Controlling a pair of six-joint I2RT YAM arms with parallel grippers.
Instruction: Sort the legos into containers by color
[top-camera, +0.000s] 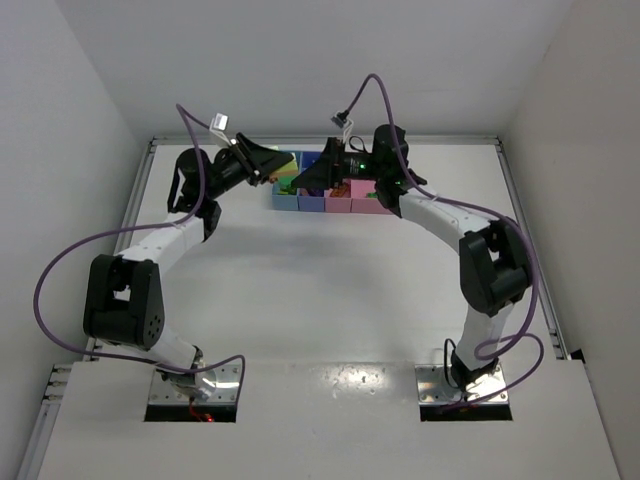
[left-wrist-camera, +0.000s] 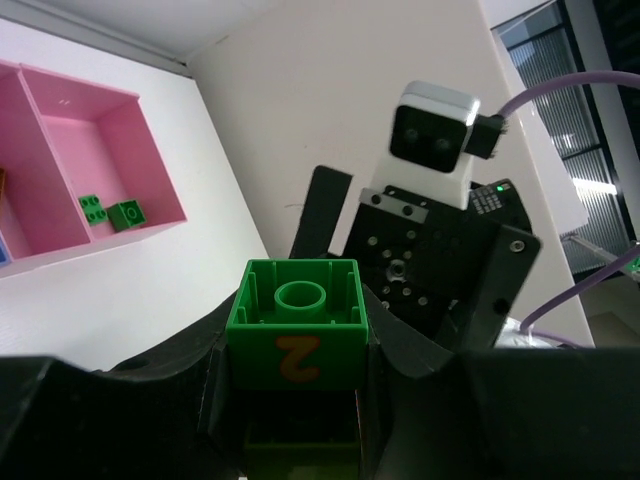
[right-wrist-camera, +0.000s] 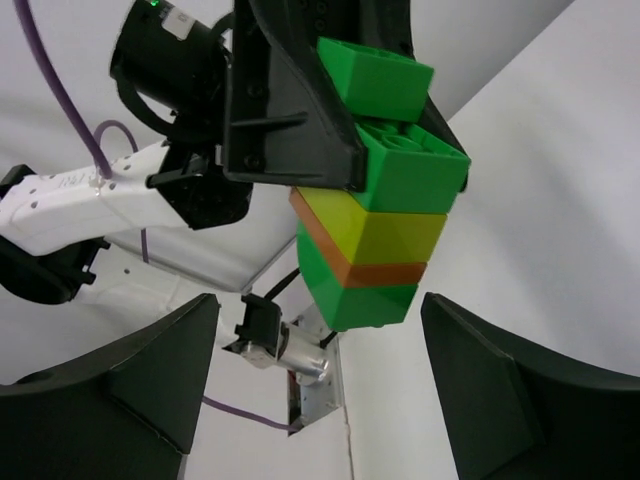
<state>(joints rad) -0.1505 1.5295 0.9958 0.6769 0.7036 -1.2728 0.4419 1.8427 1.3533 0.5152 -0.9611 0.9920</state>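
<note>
I should pull my left gripper back from the bins, lower it to the tabletop in front of them and let go of its green bricks, since that spot is clear.
My left gripper (top-camera: 268, 163) is shut on a striped lego clump (top-camera: 288, 172) and holds it in the air above the left end of the containers (top-camera: 330, 205). In the left wrist view the clump's end is a green brick (left-wrist-camera: 297, 325) with an orange "2", clamped between the jaws (left-wrist-camera: 298, 400). In the right wrist view the clump (right-wrist-camera: 375, 235) shows green, yellow-green, orange and green layers, hanging from the left gripper (right-wrist-camera: 290, 110). My right gripper (right-wrist-camera: 320, 315) is open. Its fingers (right-wrist-camera: 150, 370) stand either side of the clump's lower end, not touching it.
The row of bins runs light blue (top-camera: 286, 200), blue-purple (top-camera: 312, 203), narrow pink (top-camera: 340, 205), wider pink (top-camera: 372, 204). Small green bricks (left-wrist-camera: 110, 212) lie in a pink bin (left-wrist-camera: 150, 150). The right wrist (left-wrist-camera: 430, 250) is close in front of the left gripper.
</note>
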